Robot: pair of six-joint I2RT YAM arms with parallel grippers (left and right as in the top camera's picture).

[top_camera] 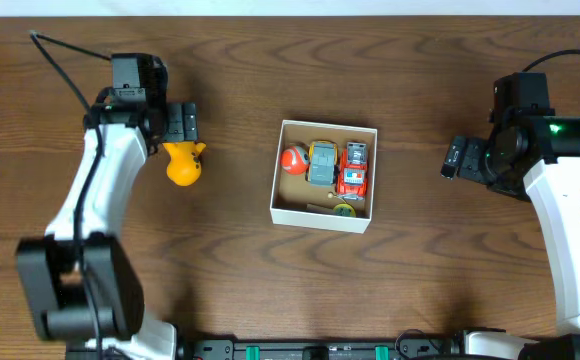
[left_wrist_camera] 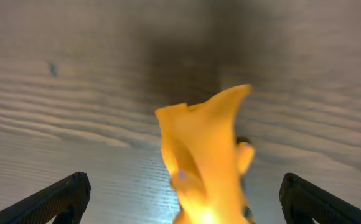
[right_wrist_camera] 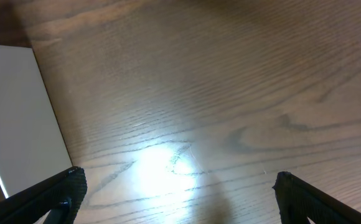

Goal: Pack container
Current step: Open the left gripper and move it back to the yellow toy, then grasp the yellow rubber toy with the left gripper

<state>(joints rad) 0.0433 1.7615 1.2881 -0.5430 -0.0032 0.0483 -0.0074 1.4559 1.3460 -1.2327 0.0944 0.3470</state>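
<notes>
The left gripper moves down around the yellow rubber toy's body (top_camera: 182,156) (left_wrist_camera: 210,177) next and closes, since it lies below, the open fingers already spread to both its sides.
The box (top_camera: 322,217) is a small square white one with a brown inside, at the table's middle. It holds an orange-red round toy (top_camera: 294,158), a grey-blue toy car (top_camera: 322,164), a red toy car (top_camera: 354,168) and a small yellow-green piece (top_camera: 345,209). A yellow rubber toy (top_camera: 183,163) lies on the table left of the box. My left gripper (top_camera: 181,138) is over the yellow rubber toy and open. In the left wrist view the blurred yellow rubber toy (left_wrist_camera: 202,155) sits between the spread fingers (left_wrist_camera: 185,182), untouched. My right gripper (top_camera: 455,158) is open and empty, right of the box.
The right wrist view shows bare wood between the fingers (right_wrist_camera: 178,179) and the box's white outer wall (right_wrist_camera: 18,112) at the left edge. The table's far edge runs along the top of the overhead view.
</notes>
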